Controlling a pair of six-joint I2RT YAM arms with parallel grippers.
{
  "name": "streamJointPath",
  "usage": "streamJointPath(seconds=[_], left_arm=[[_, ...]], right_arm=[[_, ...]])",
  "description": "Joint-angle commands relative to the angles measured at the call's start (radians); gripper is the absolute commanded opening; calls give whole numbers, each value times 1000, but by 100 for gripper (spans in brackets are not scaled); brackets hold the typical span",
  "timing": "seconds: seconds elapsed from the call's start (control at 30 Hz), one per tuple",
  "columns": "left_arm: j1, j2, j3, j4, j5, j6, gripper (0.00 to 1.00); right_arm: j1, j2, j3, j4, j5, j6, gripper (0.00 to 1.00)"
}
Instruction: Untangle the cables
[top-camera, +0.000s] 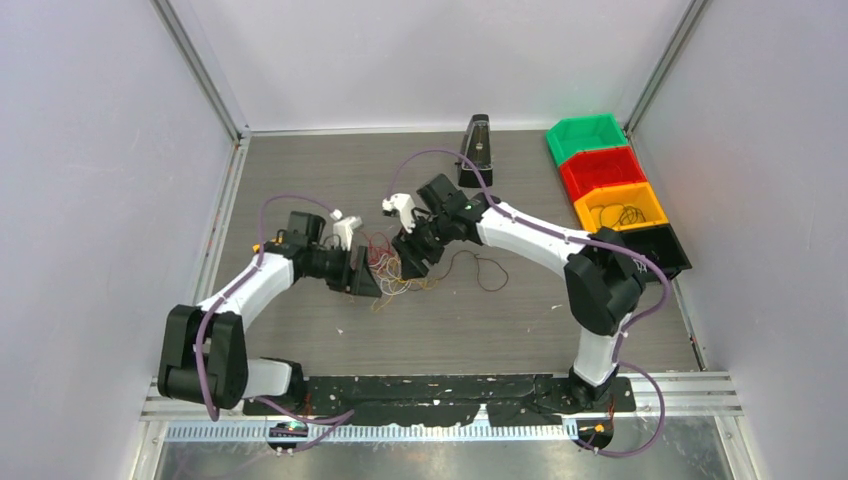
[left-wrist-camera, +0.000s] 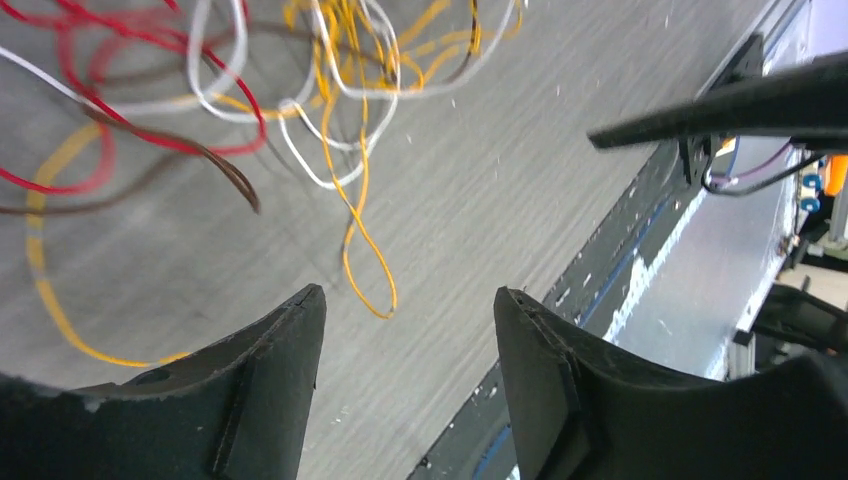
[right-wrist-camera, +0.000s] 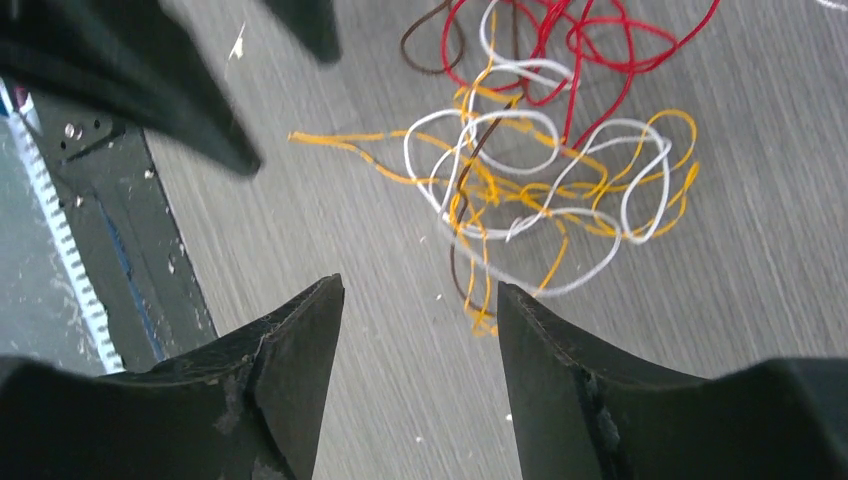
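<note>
The yellow cable's looped end (top-camera: 377, 306) (left-wrist-camera: 384, 306) is below my left gripper and sticks out clear of the tangle, so my left gripper will next lower its open fingers around it and close.
A loose tangle of cables (top-camera: 392, 268) in red, orange, white and dark brown lies on the grey table between my two grippers. It fills the upper left of the left wrist view (left-wrist-camera: 250, 110) and the upper middle of the right wrist view (right-wrist-camera: 545, 170). My left gripper (top-camera: 368, 282) is open and empty just left of the tangle; its jaws stand wide apart (left-wrist-camera: 410, 300) around the end of an orange cable loop. My right gripper (top-camera: 408, 262) is open and empty over the tangle's right side (right-wrist-camera: 420, 295). One dark brown cable (top-camera: 488, 272) lies apart to the right.
Green (top-camera: 587, 137), red (top-camera: 603, 169), orange (top-camera: 620, 207) and black (top-camera: 660, 250) bins line the right edge; the orange one holds dark wires. A black metronome-like object (top-camera: 475, 150) stands at the back. A black plate (top-camera: 430, 390) runs along the near edge.
</note>
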Motion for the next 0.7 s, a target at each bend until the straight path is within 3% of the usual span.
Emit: streamJointPath(seconds=[0.0, 0.23, 0.47, 0.57, 0.67], left_arm=[[-65, -9, -59, 3, -43, -41, 65], [-80, 33, -103, 49, -147, -129, 66], [-139, 97, -91, 151, -139, -198, 60], [-162, 74, -111, 207, -163, -223, 45], [-163, 45, -107, 192, -139, -199, 14]], right_arm=[[4, 104, 119, 49, 60, 105, 64], [12, 195, 143, 47, 73, 150, 66], [14, 230, 154, 68, 106, 169, 67], [14, 242, 153, 69, 135, 159, 65], [12, 253, 152, 69, 175, 149, 61]])
